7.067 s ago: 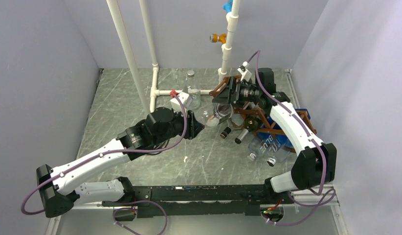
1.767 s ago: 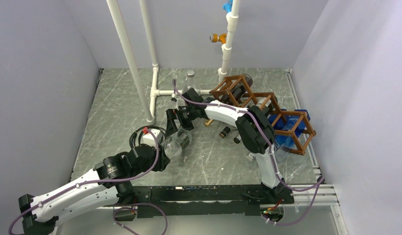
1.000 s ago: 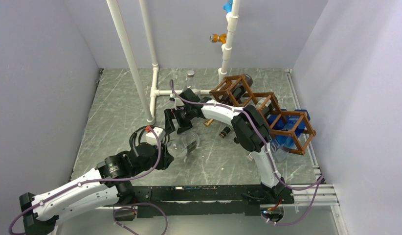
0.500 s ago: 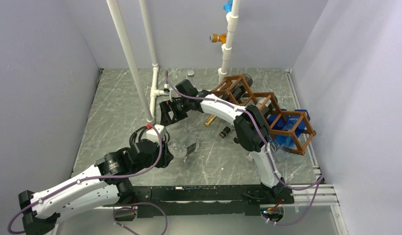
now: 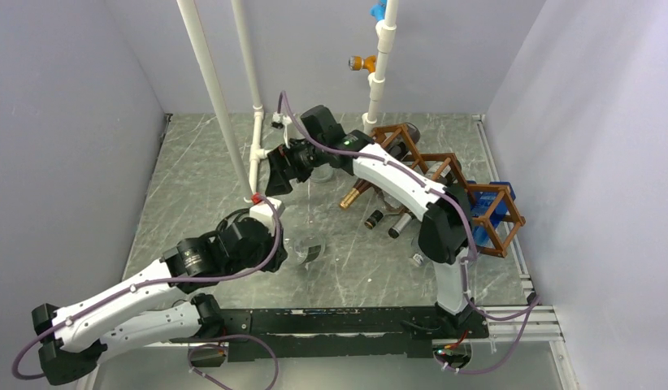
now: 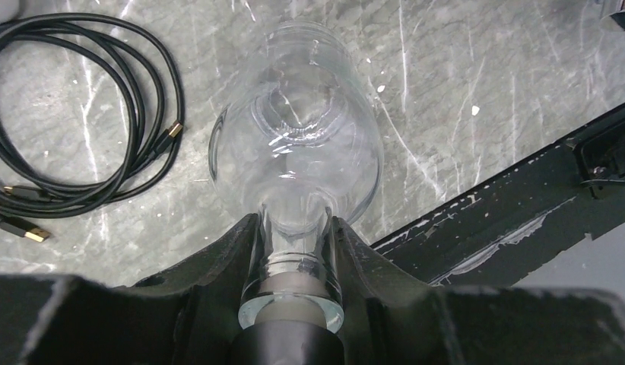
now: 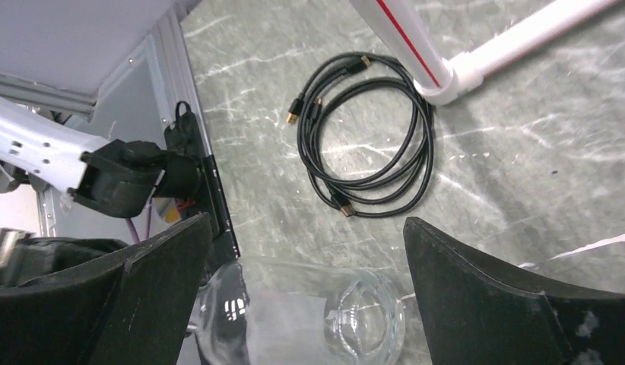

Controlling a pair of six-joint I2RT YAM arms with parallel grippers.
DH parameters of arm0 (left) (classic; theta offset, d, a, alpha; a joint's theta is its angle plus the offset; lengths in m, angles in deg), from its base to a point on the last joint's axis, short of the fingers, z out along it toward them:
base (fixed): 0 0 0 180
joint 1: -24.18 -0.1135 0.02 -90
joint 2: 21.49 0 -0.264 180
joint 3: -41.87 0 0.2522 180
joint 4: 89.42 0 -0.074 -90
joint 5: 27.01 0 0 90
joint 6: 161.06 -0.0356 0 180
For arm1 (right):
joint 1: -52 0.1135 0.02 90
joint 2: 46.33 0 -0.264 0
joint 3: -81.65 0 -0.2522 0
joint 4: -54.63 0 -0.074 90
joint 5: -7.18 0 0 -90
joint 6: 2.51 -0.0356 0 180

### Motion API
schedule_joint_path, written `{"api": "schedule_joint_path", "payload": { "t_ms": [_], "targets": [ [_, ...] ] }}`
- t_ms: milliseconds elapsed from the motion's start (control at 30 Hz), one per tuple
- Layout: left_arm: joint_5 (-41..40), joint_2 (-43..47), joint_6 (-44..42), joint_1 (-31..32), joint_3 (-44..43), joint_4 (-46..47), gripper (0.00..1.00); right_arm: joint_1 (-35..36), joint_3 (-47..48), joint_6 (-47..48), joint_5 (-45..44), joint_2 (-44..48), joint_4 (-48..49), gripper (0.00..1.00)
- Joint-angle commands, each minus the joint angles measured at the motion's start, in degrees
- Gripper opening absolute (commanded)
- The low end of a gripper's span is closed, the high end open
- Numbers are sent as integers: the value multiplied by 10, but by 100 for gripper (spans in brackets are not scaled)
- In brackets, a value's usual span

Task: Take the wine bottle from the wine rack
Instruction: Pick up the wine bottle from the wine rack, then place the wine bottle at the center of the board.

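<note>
My left gripper moves outward next, turns the bottle upright and releases it on the tabletop beside the white pipes, as these stand outward of the gripper.
A clear glass wine bottle (image 5: 303,250) lies low over the table, well to the left of the reddish-brown wine rack (image 5: 489,188). My left gripper (image 5: 284,248) is shut on its neck (image 6: 294,236). The bottle's body (image 6: 298,144) points away from the wrist, and the fingers (image 6: 235,255) press both sides of the neck. My right gripper (image 5: 274,175) hangs open farther back near the white pipes, with nothing held. In the right wrist view the bottle (image 7: 309,312) lies below the right gripper (image 7: 308,228), apart from it.
Other bottles stay in the rack, a gold-capped neck (image 5: 353,196) and dark necks (image 5: 374,218) poking out. White pipes (image 5: 213,97) rise at the back left and centre. A coiled black cable (image 7: 370,129) lies on the table. A black rail (image 6: 522,213) runs along the front edge.
The right gripper, open throughout, has drawn back and up from the bottle toward the far pipes. The left gripper still grips the neck and has brought the bottle lower and slightly nearer the front.
</note>
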Motion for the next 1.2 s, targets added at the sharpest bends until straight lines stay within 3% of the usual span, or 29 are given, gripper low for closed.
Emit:
{"api": "schedule_joint_path", "payload": {
  "t_ms": [0,267,500,833,1167],
  "targets": [
    [-28,-18,-32,-4,-64,27,0,-8,45,38,-16,58,-32,100],
    [-1,-99,-79,-30,-131,2,0,-30,59,101,-32,125,-76,100],
    [9,-179,-114,-50,-208,-32,0,-91,43,138,-21,196,-84,100],
    [16,-284,-162,-80,-297,-54,0,-175,-28,220,83,303,-95,100],
    [14,-352,-204,-119,-356,-20,0,-290,-125,228,164,413,-79,100]
  ]
}}
